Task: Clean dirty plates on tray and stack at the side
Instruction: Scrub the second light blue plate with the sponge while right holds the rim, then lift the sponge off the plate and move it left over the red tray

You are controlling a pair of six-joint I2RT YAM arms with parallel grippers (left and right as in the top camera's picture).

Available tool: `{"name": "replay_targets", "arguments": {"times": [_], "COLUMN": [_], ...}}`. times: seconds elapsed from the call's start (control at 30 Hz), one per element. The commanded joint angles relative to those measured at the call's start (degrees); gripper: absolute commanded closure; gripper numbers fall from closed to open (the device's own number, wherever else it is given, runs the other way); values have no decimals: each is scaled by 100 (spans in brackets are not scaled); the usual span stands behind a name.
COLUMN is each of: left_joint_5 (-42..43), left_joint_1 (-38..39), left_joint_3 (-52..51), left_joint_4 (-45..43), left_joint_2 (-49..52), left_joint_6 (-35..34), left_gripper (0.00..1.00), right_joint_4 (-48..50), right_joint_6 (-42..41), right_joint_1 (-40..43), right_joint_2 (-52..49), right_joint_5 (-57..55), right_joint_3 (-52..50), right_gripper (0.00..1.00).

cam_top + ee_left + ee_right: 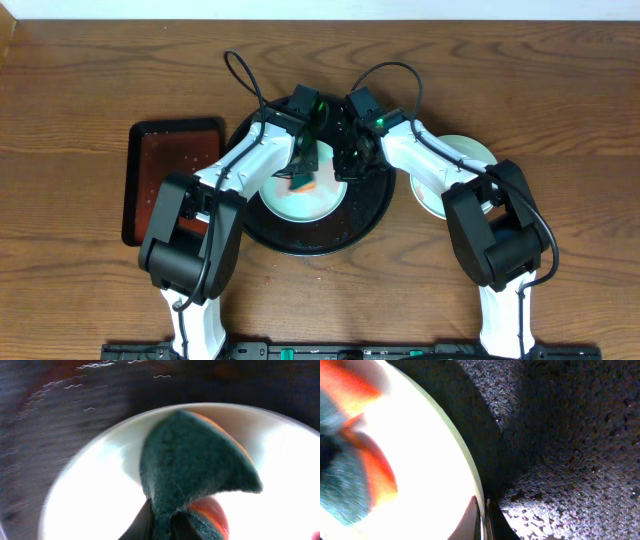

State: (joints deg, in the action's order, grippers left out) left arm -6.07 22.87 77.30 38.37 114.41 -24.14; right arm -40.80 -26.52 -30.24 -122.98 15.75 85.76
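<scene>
My right gripper eases the pale mint plate's rim [344,186] [476,485] slightly to the right in the overhead view next and releases it. The plate rests on the black tray.
A pale mint plate [300,203] lies on the round black tray [362,215]. My left gripper [302,172] is shut on a green and orange sponge [301,181] and presses it on the plate's middle; in the left wrist view the sponge [192,467] reaches up to the plate's far rim. My right gripper [347,160] is shut on the plate's right rim, seen in the right wrist view [483,520], with the plate [430,460] to its left and the tray [555,435] to its right. Other plates [462,155] are stacked on the table to the right of the tray.
A rectangular dark reddish tray [165,160] lies on the wooden table to the left of the black tray. Both arms cross over the black tray's back half.
</scene>
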Motion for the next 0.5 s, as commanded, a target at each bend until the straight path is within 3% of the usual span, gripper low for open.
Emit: {"name": "replay_targets", "arguments": {"times": [0.0, 0.1, 0.33, 0.47], "left_joint_5": [-1692, -929, 2955, 4037], "left_joint_1": [-275, -245, -240, -247], "left_joint_3": [-166, -166, -166, -155], "left_joint_4": [435, 813, 1169, 1252], "left_joint_2": [264, 264, 247, 90], "left_joint_6": [-426, -319, 1998, 2629], "left_gripper": [93, 92, 92, 93], "right_joint_4": [-136, -146, -146, -142], "right_joint_6": [46, 48, 46, 48], "right_joint_1": [-61, -59, -55, -55], "right_joint_2": [-455, -455, -455, -455], "right_joint_5": [-498, -496, -481, -439], "right_joint_3": [-306, -306, -306, -306], "right_gripper": [99, 99, 99, 99]}}
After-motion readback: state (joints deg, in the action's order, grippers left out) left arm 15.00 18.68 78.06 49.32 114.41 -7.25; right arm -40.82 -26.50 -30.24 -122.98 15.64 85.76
